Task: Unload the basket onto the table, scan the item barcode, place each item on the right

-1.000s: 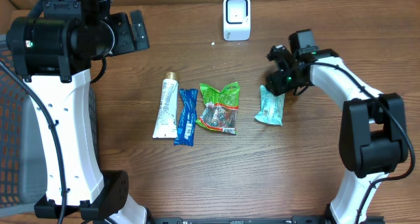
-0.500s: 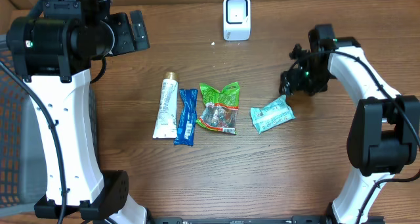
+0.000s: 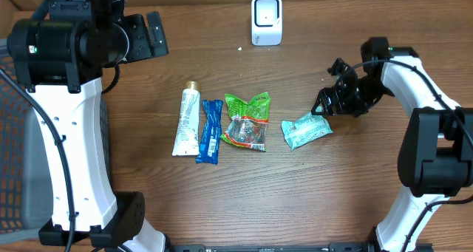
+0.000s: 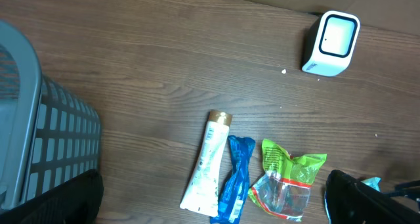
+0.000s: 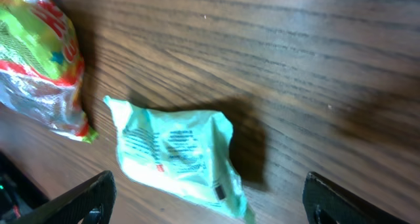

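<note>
The mint packet lies flat below the right gripper's open fingers, so the right gripper will next go down and back onto the packet's end farthest from the snack bag.
A mint-green packet lies flat on the wooden table, with small print and a dark mark on its upper face. My right gripper hangs just above and to the right of it, open, holding nothing. The white scanner stands at the back centre. My left gripper is raised at the back left, wide open and empty.
Left of the mint packet lie a green snack bag, a blue packet and a white tube, in a row. A grey mesh basket stands at the table's left edge.
The right gripper opened and let the mint-green packet go; the packet dropped flat and turned crosswise. The gripper drew away to the right. The left arm stayed still.
</note>
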`<state>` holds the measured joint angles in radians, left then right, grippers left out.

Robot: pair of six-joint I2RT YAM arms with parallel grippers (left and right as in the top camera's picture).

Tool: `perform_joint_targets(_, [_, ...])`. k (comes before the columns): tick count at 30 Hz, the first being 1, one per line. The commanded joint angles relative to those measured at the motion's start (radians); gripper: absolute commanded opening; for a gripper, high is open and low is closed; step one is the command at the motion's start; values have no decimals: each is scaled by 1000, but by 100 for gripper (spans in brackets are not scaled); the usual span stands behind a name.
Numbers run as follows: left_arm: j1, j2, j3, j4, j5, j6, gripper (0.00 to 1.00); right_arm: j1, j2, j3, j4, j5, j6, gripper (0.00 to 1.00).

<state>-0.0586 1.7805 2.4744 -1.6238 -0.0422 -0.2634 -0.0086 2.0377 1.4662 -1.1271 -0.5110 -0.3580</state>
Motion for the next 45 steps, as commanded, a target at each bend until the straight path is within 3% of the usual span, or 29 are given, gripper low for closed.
perform_joint_targets(1, [-1, -2, -4, 4, -10, -14, 100, -5, 2, -61, 48, -52, -99, 91])
perform_joint_targets(7, [-1, -2, -4, 4, -10, -14, 99, -5, 2, -152, 153, -101, -115, 89])
perform_joint_targets(12, [-1, -2, -4, 4, -10, -14, 100, -4, 2, -215, 216, -184, -114, 67])
perform_joint_targets(17, [-1, -2, -4, 4, -10, -14, 100, -4, 2, -270, 237, -193, -81, 62])
perform_joint_targets(21, [-1, -2, -4, 4, -10, -14, 100, -4, 2, -271, 228, -195, -23, 51])
perform_joint_targets(23, [-1, -1, -4, 4, -10, -14, 100, -4, 2, -271, 229, -198, 0, 42])
perform_joint_targets(24, [-1, -1, -4, 4, -10, -14, 100, -4, 2, -271, 228, -202, 0, 24])
perform_joint_targets(25, [-1, -2, -4, 4, -10, -14, 100, -4, 2, -271, 229, -201, 13, 18])
perform_joint_targets(29, [-1, -2, -4, 4, -10, -14, 100, -5, 1, -268, 232, -208, 72, 7])
perform_joint_targets(38, [-1, -2, -4, 4, -10, -14, 100, -58, -10, -137, 95, -267, 96, 4])
perform_joint_targets(45, [-1, -2, -4, 4, -10, -14, 100, -90, -84, 69, -62, -274, -12, 4])
